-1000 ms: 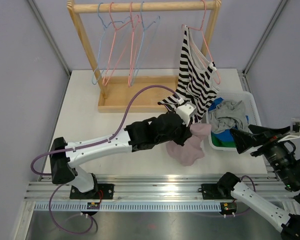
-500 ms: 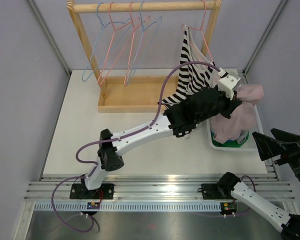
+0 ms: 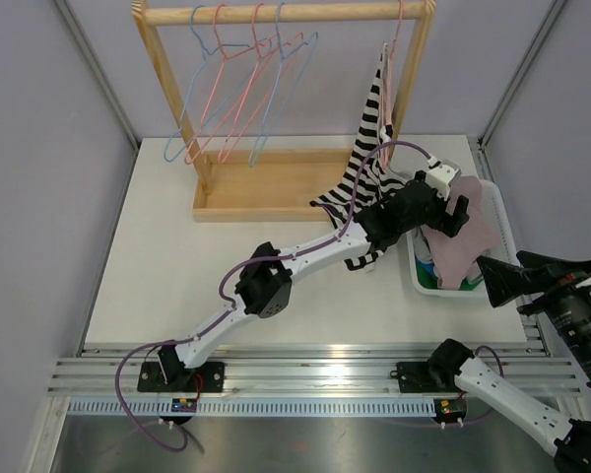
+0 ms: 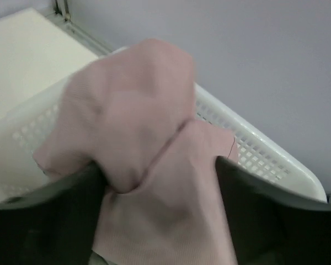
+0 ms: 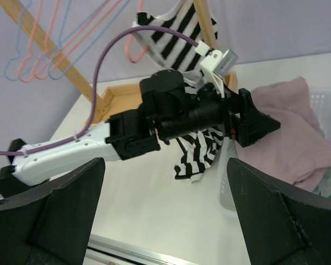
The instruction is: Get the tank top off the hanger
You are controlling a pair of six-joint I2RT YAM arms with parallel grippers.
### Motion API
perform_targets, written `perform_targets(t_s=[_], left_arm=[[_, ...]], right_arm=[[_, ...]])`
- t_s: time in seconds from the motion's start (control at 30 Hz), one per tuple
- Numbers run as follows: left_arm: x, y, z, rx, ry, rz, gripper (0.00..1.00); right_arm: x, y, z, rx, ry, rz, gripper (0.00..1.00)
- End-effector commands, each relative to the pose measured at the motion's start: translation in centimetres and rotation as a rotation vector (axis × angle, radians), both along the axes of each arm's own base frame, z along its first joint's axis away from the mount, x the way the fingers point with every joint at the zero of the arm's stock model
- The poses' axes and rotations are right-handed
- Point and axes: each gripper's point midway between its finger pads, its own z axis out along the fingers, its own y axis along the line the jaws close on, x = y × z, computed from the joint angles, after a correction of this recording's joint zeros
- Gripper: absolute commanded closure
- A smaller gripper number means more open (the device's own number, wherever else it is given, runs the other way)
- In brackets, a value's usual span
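Observation:
I should next raise my right gripper outward and left in the top view and close on the pink hanger below its hook [image 3: 392, 51], where the tank top hangs.
The black-and-white striped tank top [image 3: 374, 128] hangs on a pink hanger [image 3: 399, 22] at the right end of the rack, and its hem touches the table. Its striped cloth [image 5: 198, 149] also shows in the right wrist view. My left gripper [image 3: 453, 212] reaches over the white basket [image 3: 502, 222], open. A pink garment [image 4: 149, 110] lies loose between its fingers and drapes into the basket [image 4: 265, 160]. My right gripper [image 3: 517, 281] hovers open and empty at the basket's near right corner, well away from the tank top.
A wooden rack [image 3: 276, 12] stands at the back with several empty blue and pink hangers [image 3: 236, 89] and a wooden base tray [image 3: 266, 187]. Green and blue clothes [image 3: 435, 281] lie in the basket under the pink garment [image 3: 468, 241].
My left arm swung the pink garment from the table's front to over the basket and its jaws spread apart. The striped tank top turned edge-on. My right gripper shifted slightly.

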Motion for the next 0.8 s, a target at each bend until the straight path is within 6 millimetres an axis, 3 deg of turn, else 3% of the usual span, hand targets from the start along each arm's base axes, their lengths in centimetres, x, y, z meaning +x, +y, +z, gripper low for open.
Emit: perform_targets(t_s=[0.0,0.07,0.1,0.17,0.2,0.27,0.3,0.33,0.4,0.47,0.5,0.57,0.6,0.67,0.7,0.77], left_arm=[[-3.6,0.9,10.6,-0.125,-0.086,-0.109,0.01],[-5.4,1.6,12.1,-0.120,-0.097,-0.159,0.01],[-6.8,2.7,14.9,-0.145,-0.112,-0.188,0.01],[-8.6,3.6,17.1,-0.150,-0.125,-0.222,0.01],[-9.5,4.6,18.8,-0.163,-0.134,-0.231,0.01],[-10.9,5.5,19.5,-0.158,-0.115,-0.247,0.01],[-11.9,6.9,21.7,-0.186,-0.121,-0.254,0.01],[-12.4,7.1,19.8,-0.152,-0.084,-0.260,0.01],[-14.2,8.0,19.9,-0.146,-0.066,-0.280,0.01],[-16.2,9.7,19.1,-0.113,-0.035,-0.284,0.01],[-16.2,10.5,18.6,-0.091,-0.028,-0.241,0.01],[-17.6,13.0,17.2,-0.028,-0.010,-0.183,0.01],[-16.7,14.3,16.5,0.003,-0.014,-0.082,0.01],[-17.3,17.6,14.0,0.095,-0.003,0.020,0.01],[-16.4,19.5,13.5,0.118,-0.001,0.114,0.01],[-16.0,23.4,10.8,0.167,0.042,0.217,0.01]], right_arm=[[2.2,-0.1,-1.5,-0.053,0.062,-0.096,0.00],[2.6,-0.3,-1.4,-0.041,0.060,-0.127,0.00],[2.8,-0.6,-1.2,-0.034,0.057,-0.146,0.01],[2.7,-0.8,-0.2,-0.006,0.034,-0.153,0.00],[2.3,-1.3,0.8,0.021,0.011,-0.160,0.01],[1.9,-2.0,2.2,0.053,-0.025,-0.175,0.01],[1.6,-2.8,3.3,0.073,-0.052,-0.197,0.01],[1.5,-3.2,3.9,0.080,-0.066,-0.211,0.00],[1.4,-4.4,5.2,0.075,-0.089,-0.259,0.00],[2.4,-3.9,5.6,0.023,-0.071,-0.282,0.00],[2.6,-4.2,6.2,0.019,-0.073,-0.301,0.01],[4.2,-3.1,6.5,-0.052,-0.040,-0.319,0.00],[4.9,-2.9,6.5,-0.088,-0.027,-0.336,0.00],[7.6,-1.2,5.4,-0.220,0.052,-0.371,0.00],[8.1,-0.8,5.9,-0.234,0.059,-0.373,0.00],[10.4,1.7,6.1,-0.292,0.081,-0.338,0.01]])
